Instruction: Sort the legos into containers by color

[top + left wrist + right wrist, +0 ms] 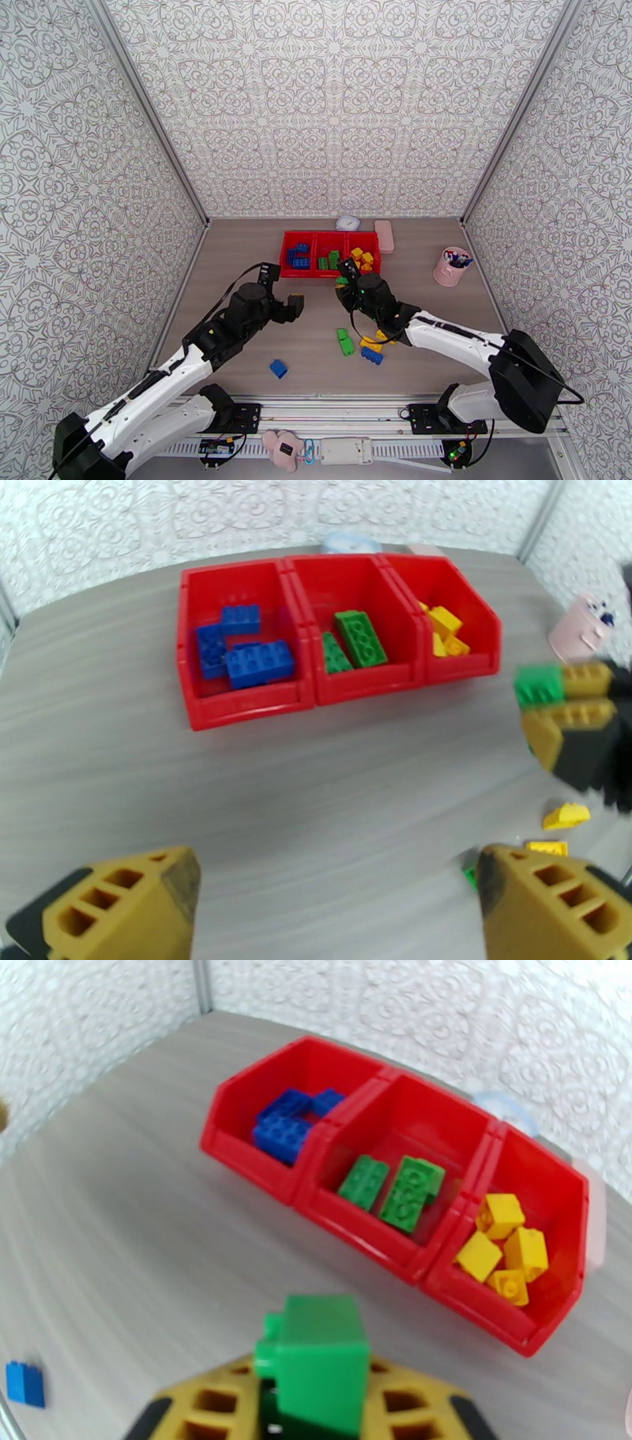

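Note:
I will next reach outward with my right gripper past the middle bin's near rim and release the green lego inside, since that bin with green legos lies outward.
The containers (300,274) are a red three-bin tray at the back of the table, holding blue, green and yellow legos from left to right (245,709) (253,1161). My right gripper (345,278) hovers just in front of the tray, shut on a green lego (320,1359), which is also seen in the left wrist view (539,685). My left gripper (282,290) stands open with nothing between its fingers (332,898), short of the tray's left bin. Loose legos lie on the table: a blue one (278,369), a green one (344,342), two yellow ones (371,343) and another blue one (372,356).
A pink pen cup (452,267) stands at the right. A pink case (385,236) and a small pale clock (347,223) lie behind the tray. Patterned walls close off the back and both sides.

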Tool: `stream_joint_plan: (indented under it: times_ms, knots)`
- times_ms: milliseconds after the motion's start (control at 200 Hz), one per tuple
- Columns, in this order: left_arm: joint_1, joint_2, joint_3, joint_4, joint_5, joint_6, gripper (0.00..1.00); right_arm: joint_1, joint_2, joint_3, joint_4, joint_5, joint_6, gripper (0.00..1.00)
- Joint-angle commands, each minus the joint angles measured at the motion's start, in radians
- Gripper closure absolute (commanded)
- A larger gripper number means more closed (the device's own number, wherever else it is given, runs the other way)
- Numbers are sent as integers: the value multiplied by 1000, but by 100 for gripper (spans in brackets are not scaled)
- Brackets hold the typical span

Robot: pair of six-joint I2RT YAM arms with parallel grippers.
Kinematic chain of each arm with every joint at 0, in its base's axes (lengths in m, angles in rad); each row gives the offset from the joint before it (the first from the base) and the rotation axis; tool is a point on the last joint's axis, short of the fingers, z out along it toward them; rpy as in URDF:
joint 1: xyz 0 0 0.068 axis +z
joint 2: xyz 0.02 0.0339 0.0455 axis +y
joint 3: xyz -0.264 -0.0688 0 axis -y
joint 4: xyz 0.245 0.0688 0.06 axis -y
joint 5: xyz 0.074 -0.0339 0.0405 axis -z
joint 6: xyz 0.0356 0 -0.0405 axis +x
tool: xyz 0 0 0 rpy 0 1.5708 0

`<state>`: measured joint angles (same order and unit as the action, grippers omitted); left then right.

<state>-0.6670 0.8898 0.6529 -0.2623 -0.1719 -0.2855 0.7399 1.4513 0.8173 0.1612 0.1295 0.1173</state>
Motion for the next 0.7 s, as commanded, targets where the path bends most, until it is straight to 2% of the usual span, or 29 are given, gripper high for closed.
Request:
stream_joint_plan:
  times_ms: [0,225,440,695]
  knots:
    - [-39,-29,-51,74,44,63,0,-41,88,96,31,-70,46,100]
    - [-97,-57,-105,145,67,122,0,-93,307,330,-37,-123,55,100]
    - [-106,-57,-111,144,71,141,0,-143,519,557,-100,-168,108,100]
    - [-109,-52,-119,157,78,149,0,-169,709,778,-142,-159,117,98]
